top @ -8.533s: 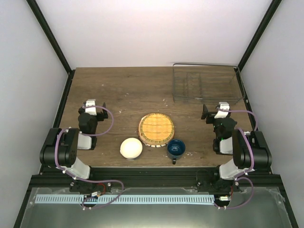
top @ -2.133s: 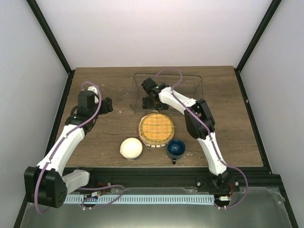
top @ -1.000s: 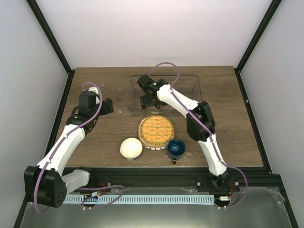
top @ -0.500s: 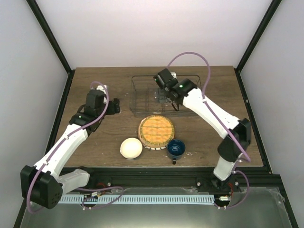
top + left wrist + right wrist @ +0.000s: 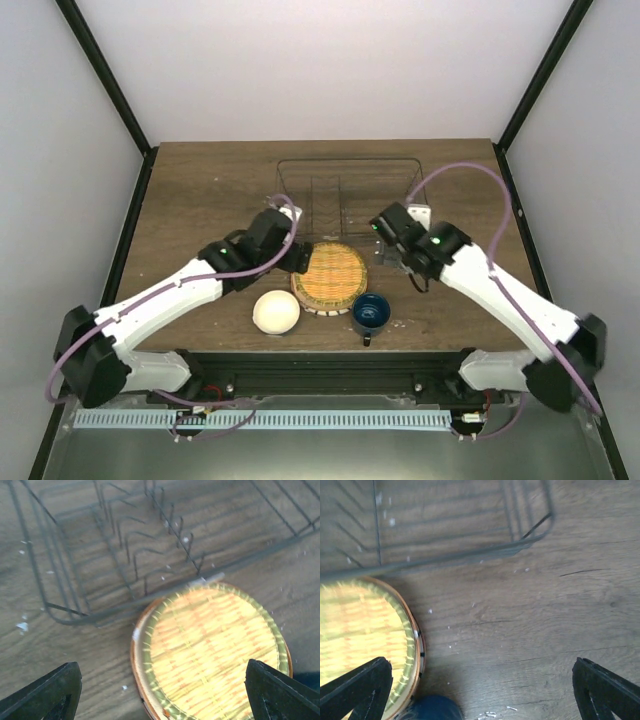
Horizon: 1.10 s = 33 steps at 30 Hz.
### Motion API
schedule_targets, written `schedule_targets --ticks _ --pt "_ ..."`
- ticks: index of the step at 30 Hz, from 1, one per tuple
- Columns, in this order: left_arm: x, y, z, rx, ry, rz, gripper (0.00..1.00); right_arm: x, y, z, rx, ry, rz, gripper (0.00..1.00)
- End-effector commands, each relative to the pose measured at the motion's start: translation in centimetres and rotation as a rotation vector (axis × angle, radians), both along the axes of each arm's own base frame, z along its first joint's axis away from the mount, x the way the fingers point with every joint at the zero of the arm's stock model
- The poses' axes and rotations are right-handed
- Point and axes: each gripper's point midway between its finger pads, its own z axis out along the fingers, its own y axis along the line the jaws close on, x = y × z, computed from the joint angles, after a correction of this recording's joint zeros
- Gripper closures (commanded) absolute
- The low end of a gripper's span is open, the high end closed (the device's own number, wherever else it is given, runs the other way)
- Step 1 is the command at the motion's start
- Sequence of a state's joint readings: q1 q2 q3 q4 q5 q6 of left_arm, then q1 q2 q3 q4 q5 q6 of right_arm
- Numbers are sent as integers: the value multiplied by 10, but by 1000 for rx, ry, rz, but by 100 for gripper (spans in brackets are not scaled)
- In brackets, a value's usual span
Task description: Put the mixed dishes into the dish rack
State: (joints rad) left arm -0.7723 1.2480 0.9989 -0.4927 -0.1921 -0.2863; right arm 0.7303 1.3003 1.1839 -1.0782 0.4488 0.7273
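Observation:
I will next move my left gripper to the right in the top view, back and down onto the dark blue mug's plate-side rim, because the mug's opening faces up.
The wire dish rack stands at the far middle of the table. The yellow-orange woven plate lies just in front of it, stacked on a second plate whose rim alone shows. The cream-white bowl and the dark blue mug stand nearer. My left gripper is open over the plate's left edge, its fingers wide apart. My right gripper is open and empty over bare wood right of the plate, with the mug at its lower left.
The rack's near wire wall touches or nearly touches the plate's far edge. Its right corner shows in the right wrist view. Black frame posts rise at the table's far corners. Bare wood lies right of the mug.
The rack went from the far right corner to the far middle. Since half a second ago my right gripper left the rack and came nearer, and my left arm swung right to the plate.

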Motion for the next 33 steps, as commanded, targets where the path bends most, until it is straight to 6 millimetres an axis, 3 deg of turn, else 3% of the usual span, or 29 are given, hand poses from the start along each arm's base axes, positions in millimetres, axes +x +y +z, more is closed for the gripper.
schedule_targets --ticks 1,5,8,15,20,33 --pt "-7 -27 -10 36 36 -48 9 -16 -47 51 58 -196 -231 0" --pt "-23 -65 -18 62 60 -139 9 -34 -80 52 -14 -212 -356 0" --pt "-37 -90 -24 65 80 -198 9 -37 -82 50 5 -213 -366 0" --pt "-69 -134 -44 59 134 -308 9 -42 -84 66 80 -265 -329 0" --pt "-83 -150 -59 96 156 -341 9 -45 -84 64 84 -260 -305 0" --pt "-110 -161 -102 165 250 -389 11 -55 -93 79 114 -290 -313 0"
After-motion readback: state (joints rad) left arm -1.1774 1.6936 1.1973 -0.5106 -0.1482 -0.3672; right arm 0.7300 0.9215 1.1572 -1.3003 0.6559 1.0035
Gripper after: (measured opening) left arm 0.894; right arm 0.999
